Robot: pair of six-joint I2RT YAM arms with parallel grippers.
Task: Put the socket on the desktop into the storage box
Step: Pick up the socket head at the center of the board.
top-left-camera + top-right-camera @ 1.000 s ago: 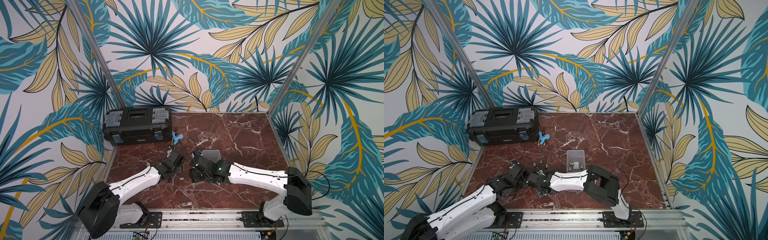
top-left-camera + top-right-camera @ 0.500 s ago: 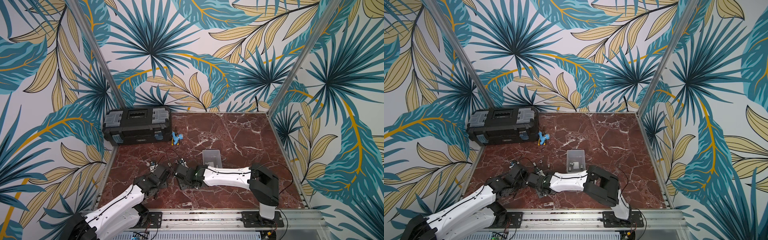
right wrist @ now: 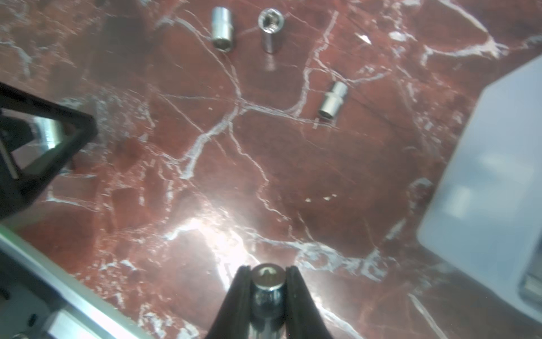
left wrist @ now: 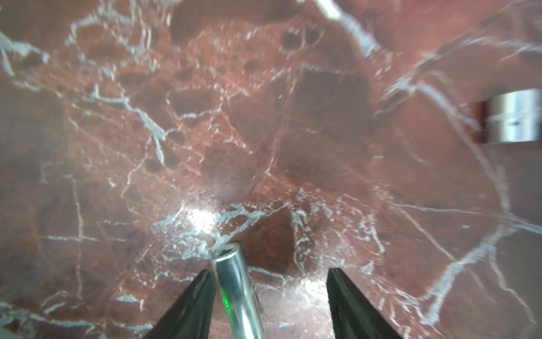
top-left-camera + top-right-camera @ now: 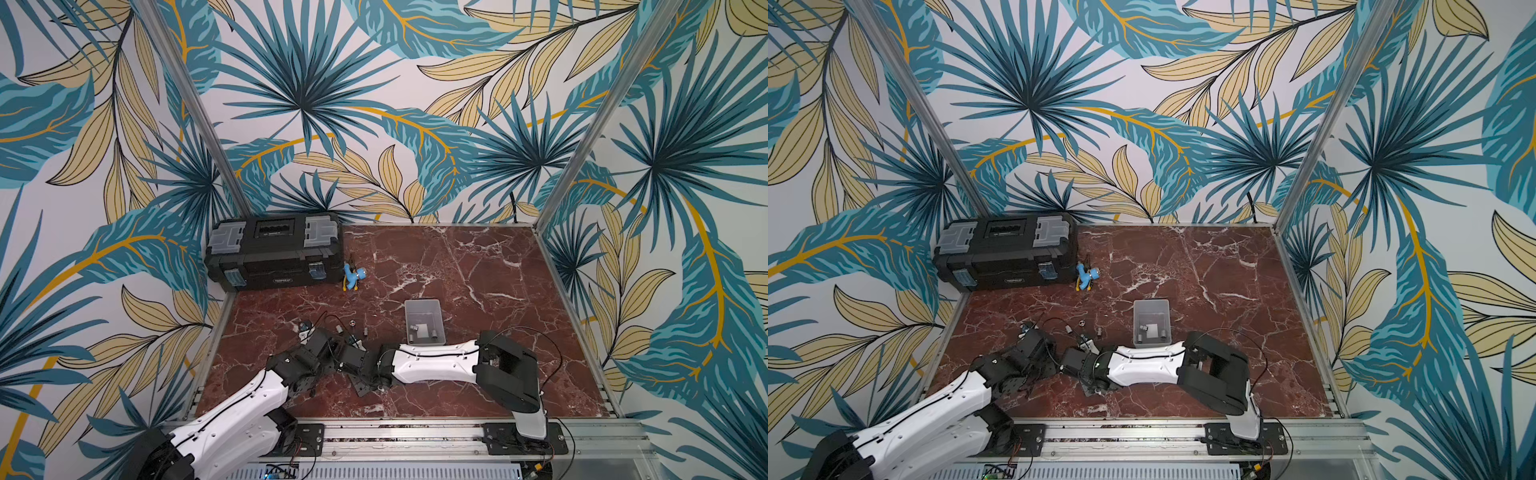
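Note:
I need to ease my left gripper onto the long chrome socket [image 4: 239, 293] next and close the open fingers, since the socket already lies between them, close against one.
My right gripper [image 3: 268, 268] is shut on a short chrome socket [image 3: 268, 278], held low over the red-brown marble desktop [image 3: 322, 176]. My left gripper [image 4: 269, 270] is open, and a long chrome socket [image 4: 237, 290] lies between its fingers, close against one of them. The translucent grey storage box [image 5: 424, 322] stands just beyond the right forearm and holds small sockets. In both top views the two grippers sit close together left of the box, the left gripper [image 5: 330, 337] beside the right gripper [image 5: 353, 343].
Three loose sockets [image 3: 222, 29] [image 3: 271, 29] [image 3: 333, 101] lie on the desktop beyond the right gripper. A large black toolbox [image 5: 274, 253] sits at the back left with a blue toy figure [image 5: 353, 276] beside it. Aluminium rails [image 5: 415, 432] edge the desktop.
The right gripper's jaws have closed on the short socket. The left jaws have opened slightly. Both arms stay low at the front left of the desktop.

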